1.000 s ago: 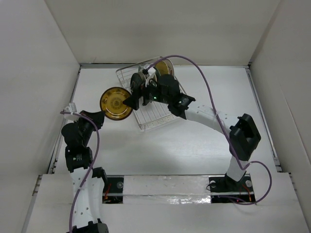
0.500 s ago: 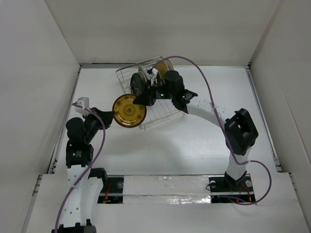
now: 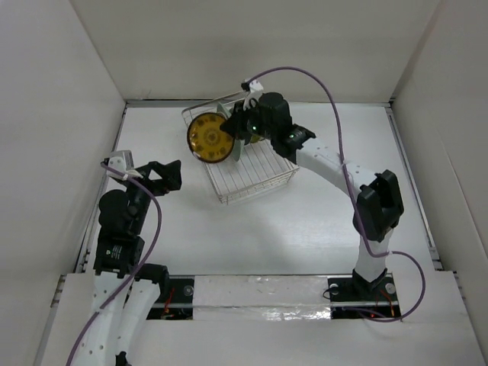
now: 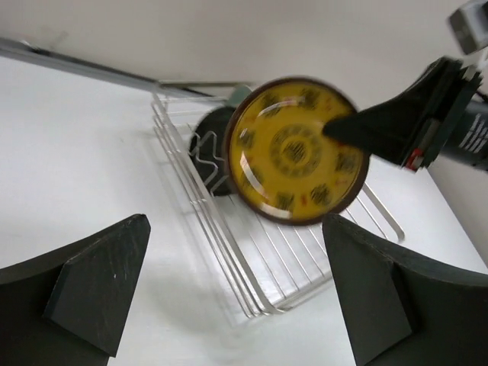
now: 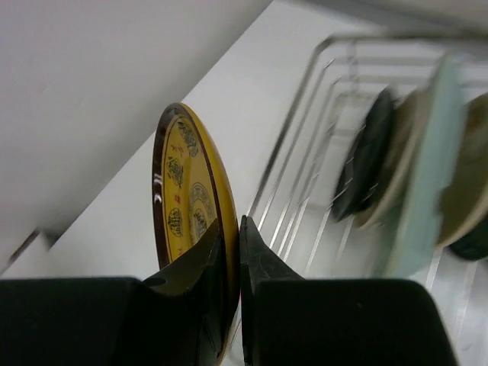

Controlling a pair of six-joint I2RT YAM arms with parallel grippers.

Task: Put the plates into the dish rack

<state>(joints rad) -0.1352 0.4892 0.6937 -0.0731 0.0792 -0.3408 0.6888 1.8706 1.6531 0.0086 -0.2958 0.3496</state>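
I will next move my right gripper outward and turn the patterned plate in line with the standing ones. Then I will lower it beside the black plate, where slots are empty.
A brown-and-yellow patterned plate [image 3: 208,139] hangs on edge over the far left end of the dish rack [image 3: 255,172]. My right gripper [image 3: 231,131] is shut on its rim; the wrist view shows the plate [image 5: 185,197] pinched between both fingers [image 5: 263,259]. My left gripper [image 3: 163,177] stands open and empty, left of the rack and apart from the plate [image 4: 296,149]. Several plates stand upright in the rack [image 5: 293,136]: a dark teal one [image 5: 367,163], a cream one and a pale green rectangular one [image 5: 424,177].
White walls enclose the table on three sides. The rack [image 4: 252,263] lies askew near the back wall. My right arm [image 3: 328,164] reaches across the rack's right side. Purple cables loop over both arms.
The left gripper let go of the patterned plate, opened and drew back to the left. The right gripper closed on the plate and carried it toward the back, over the rack's far end.
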